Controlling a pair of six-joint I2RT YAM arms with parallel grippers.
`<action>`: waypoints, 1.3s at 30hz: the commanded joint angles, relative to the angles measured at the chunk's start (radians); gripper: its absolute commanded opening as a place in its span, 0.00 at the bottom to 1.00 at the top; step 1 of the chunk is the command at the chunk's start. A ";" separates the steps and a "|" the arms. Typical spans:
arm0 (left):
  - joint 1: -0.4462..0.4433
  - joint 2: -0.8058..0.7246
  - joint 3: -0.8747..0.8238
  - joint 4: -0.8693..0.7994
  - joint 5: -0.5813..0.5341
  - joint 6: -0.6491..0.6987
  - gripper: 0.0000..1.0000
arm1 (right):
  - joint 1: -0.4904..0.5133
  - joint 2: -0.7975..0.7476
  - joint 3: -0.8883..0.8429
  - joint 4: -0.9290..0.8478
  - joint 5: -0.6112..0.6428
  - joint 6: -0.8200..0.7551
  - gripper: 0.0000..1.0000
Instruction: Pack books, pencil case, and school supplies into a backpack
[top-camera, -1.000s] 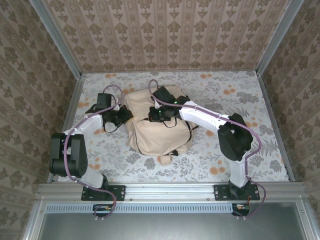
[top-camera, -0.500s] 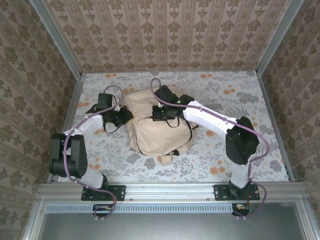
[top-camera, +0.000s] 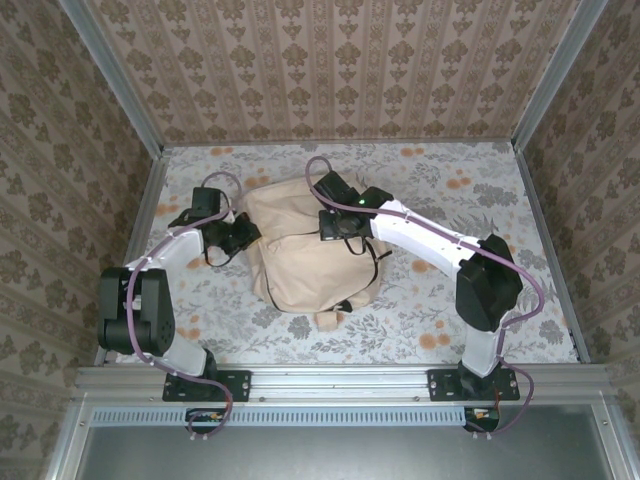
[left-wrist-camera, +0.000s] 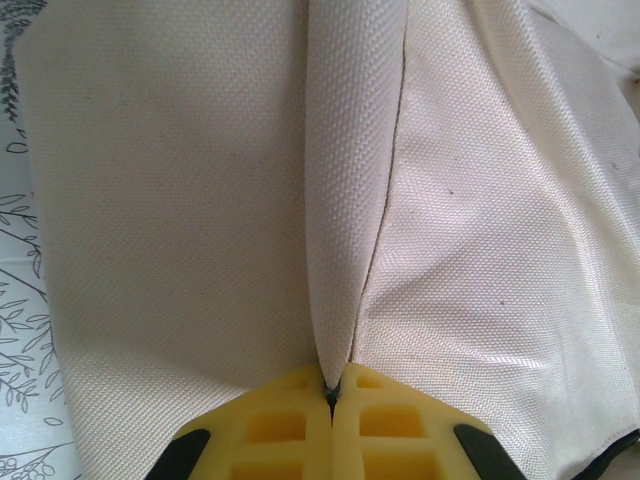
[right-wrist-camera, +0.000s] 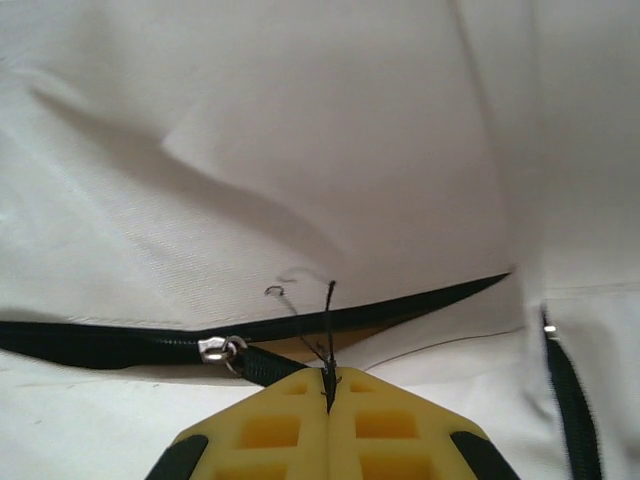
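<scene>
The zipper is still partly open, so my right gripper should move toward the zipper's open end (right-wrist-camera: 500, 279) beside it, away from my left gripper, and let go of the zipper pull.
The cream-beige backpack (top-camera: 300, 265) lies in the middle of the table. At its left edge my left gripper (top-camera: 243, 232) is shut on a pinched fold of the backpack's fabric (left-wrist-camera: 345, 200), its yellow fingertips (left-wrist-camera: 300, 400) pressed together. Over the top of the bag, my right gripper (top-camera: 333, 228) is shut on the dark zipper pull strap (right-wrist-camera: 265, 365), which hangs from the silver slider (right-wrist-camera: 215, 348). To the right of the slider the dark zipper (right-wrist-camera: 420, 300) gapes a little. The books, pencil case and school supplies are out of view.
A flowered cloth (top-camera: 450, 200) covers the table, with patterned walls on three sides. A metal rail (top-camera: 340, 380) with both arm bases runs along the near edge. A second dark zipper (right-wrist-camera: 570, 400) runs down the bag at the right of the right wrist view.
My right gripper has slid to the right along the backpack's top with the zipper pull in it, and its elbow has swung right. The left gripper has kept its hold on the fabric.
</scene>
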 joint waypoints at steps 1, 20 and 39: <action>0.033 -0.029 0.012 -0.033 -0.083 0.021 0.00 | -0.027 -0.059 0.026 -0.074 0.166 -0.018 0.00; 0.056 -0.012 0.044 -0.049 -0.095 0.039 0.00 | -0.190 -0.027 -0.116 -0.025 0.177 0.000 0.00; 0.058 0.223 0.347 -0.014 -0.069 0.103 0.00 | -0.179 -0.045 -0.172 0.082 -0.117 -0.040 0.00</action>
